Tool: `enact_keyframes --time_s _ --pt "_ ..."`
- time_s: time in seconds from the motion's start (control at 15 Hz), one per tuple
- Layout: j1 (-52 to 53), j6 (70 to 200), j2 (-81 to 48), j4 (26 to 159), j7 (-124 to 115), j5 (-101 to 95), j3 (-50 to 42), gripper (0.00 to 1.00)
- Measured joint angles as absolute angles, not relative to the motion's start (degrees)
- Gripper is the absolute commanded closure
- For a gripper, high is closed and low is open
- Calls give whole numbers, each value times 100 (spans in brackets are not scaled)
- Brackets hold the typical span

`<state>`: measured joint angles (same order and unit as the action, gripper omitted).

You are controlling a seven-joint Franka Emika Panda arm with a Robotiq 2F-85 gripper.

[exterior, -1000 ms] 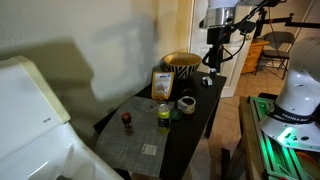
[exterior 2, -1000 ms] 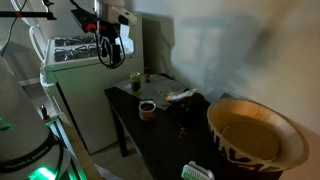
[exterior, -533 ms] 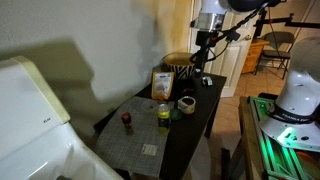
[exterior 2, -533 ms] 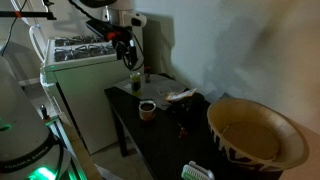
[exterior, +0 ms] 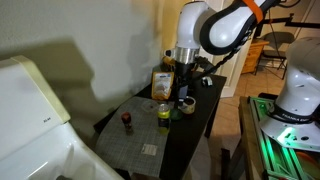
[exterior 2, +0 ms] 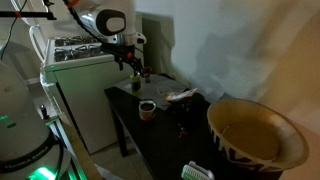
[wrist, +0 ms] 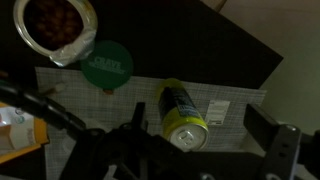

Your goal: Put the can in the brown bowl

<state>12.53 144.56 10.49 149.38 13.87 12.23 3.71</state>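
The can stands upright below my fingers. I will move my open gripper outward and down over the yellow-green can's top (exterior: 164,107) (wrist: 188,134) and around its upper body.
The yellow-green can (wrist: 180,112) stands upright on a grey placemat (wrist: 240,100), seen from above in the wrist view. It also shows in both exterior views (exterior: 163,115) (exterior 2: 136,81). My gripper (wrist: 210,138) is open and empty, above the can, with the can nearer the left finger (wrist: 136,118) than the right finger (wrist: 285,142). In both exterior views the gripper (exterior: 183,84) (exterior 2: 133,67) hangs a little above the table over the can's area. The wide tan-brown bowl (exterior 2: 258,130) sits at the table's other end; my arm hides it in an exterior view.
A small white-rimmed dark cup (wrist: 58,28) (exterior: 186,103) (exterior 2: 147,108) and a green round lid (wrist: 107,65) sit close to the can. An orange-and-white pouch (exterior: 162,84) stands behind it. A small dark red-topped bottle (exterior: 127,121) stands on the placemat.
My arm has swung away from the bowl end of the table and come down toward the can. The gripper now hangs low over it. The can and bowl have not moved.
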Motion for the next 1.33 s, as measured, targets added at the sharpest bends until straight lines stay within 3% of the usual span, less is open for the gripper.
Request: enact_keyframes --time_s 0.67,0.73,0.87,1.13,1.33 --pt "1204 15270 -435 14000 1462 277 696 1" --pt "1188 15272 -528 13943 1462 257 696 26" --pt "1150 15272 -670 13848 1457 216 696 30" --pt "1088 15272 -847 13753 1425 170 699 62" --pt "1081 15253 -871 13724 1289 108 709 62"
